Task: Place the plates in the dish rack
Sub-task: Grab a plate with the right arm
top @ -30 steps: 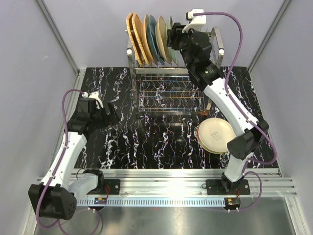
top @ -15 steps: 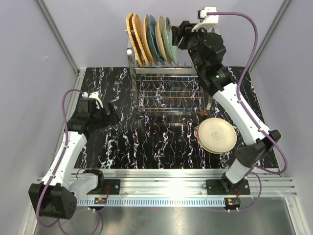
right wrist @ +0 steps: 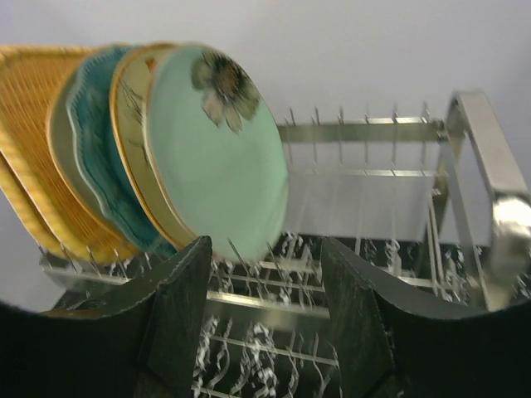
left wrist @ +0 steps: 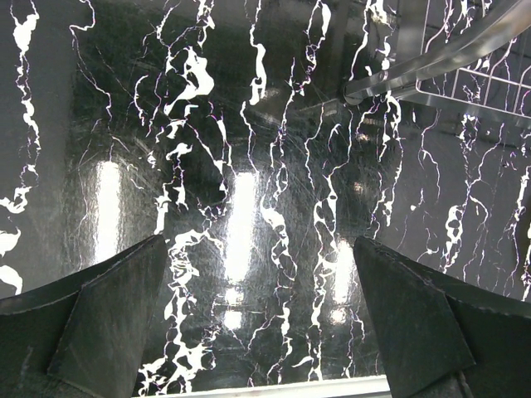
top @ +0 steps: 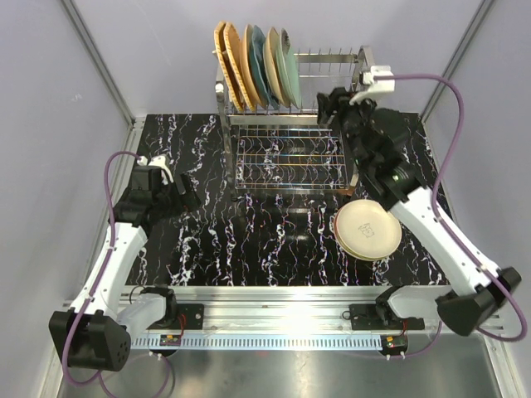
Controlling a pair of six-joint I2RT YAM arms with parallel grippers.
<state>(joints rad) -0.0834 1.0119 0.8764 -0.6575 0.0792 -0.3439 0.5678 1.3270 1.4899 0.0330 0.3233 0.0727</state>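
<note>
My right gripper moves back and down from the rack (top: 332, 60) onto the top cream plate's rim (top: 338, 225) facing the middle of the table next, since the green plate already stands in the tines.
The dish rack (top: 332, 60) stands at the back of the table. Several plates (top: 249, 65) stand upright at its left end: orange woven ones, a teal one, a cream one and, rightmost, a pale green plate (top: 288, 62). The right wrist view shows that green plate (right wrist: 220, 149) standing in the tines (right wrist: 365, 128). My right gripper (top: 326, 106) (right wrist: 265, 249) hangs open and empty just right of it, clear of it. A stack of plates, with a cream one on top (top: 367, 230), lies on the table at the right. My left gripper (top: 189, 195) (left wrist: 257, 323) is wide open over bare table.
The rack's lower grid shelf (top: 290, 157) holds nothing. The black marbled tabletop (top: 249, 240) spreads between the arms. An aluminium rail (top: 290, 319) runs along the near edge, and grey walls close in the left, right and back.
My right arm has drawn back down and to the right from the rack's top, leaving the pale green plate standing in the tines. Its jaws have widened a little. The left arm is unmoved.
</note>
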